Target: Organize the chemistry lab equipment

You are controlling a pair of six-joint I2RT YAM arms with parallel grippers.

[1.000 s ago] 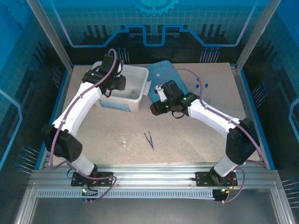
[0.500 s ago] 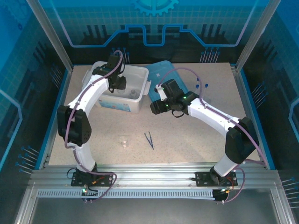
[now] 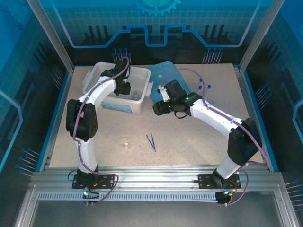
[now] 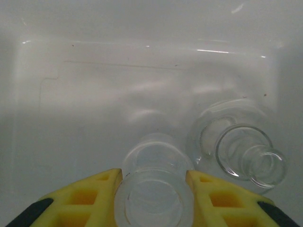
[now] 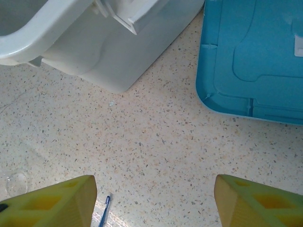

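Note:
My left gripper should next lower the beaker toward the bin's bare bottom beside the other glass vessel and release it, as that open spot is just below my fingers.
My left gripper (image 4: 154,177) is down inside the white bin (image 3: 137,106), its yellow fingers shut on the sides of a small clear glass beaker (image 4: 154,198) held just above the bin floor. Another clear glass vessel (image 4: 242,152) rests on the bin floor to the right of it. My right gripper (image 5: 155,189) hangs open over bare table, right of the bin, with nothing between its fingers. Dark-blue tweezers (image 3: 151,141) lie on the table in front, their tip (image 5: 104,213) beside my right gripper's left finger. A second small beaker (image 3: 125,142) stands left of the tweezers. Blue-capped tubes (image 3: 204,87) lie at the back right.
The light-blue lid (image 3: 165,75) lies flat right of the bin, behind my right gripper; its corner (image 5: 251,61) is close to the bin's wall (image 5: 118,56). Metal frame posts and blue panels ring the table (image 3: 189,142).
The left arm has folded upright, its elbow swinging in toward the bin, and its gripper has moved down inside the bin. The right arm has stayed still.

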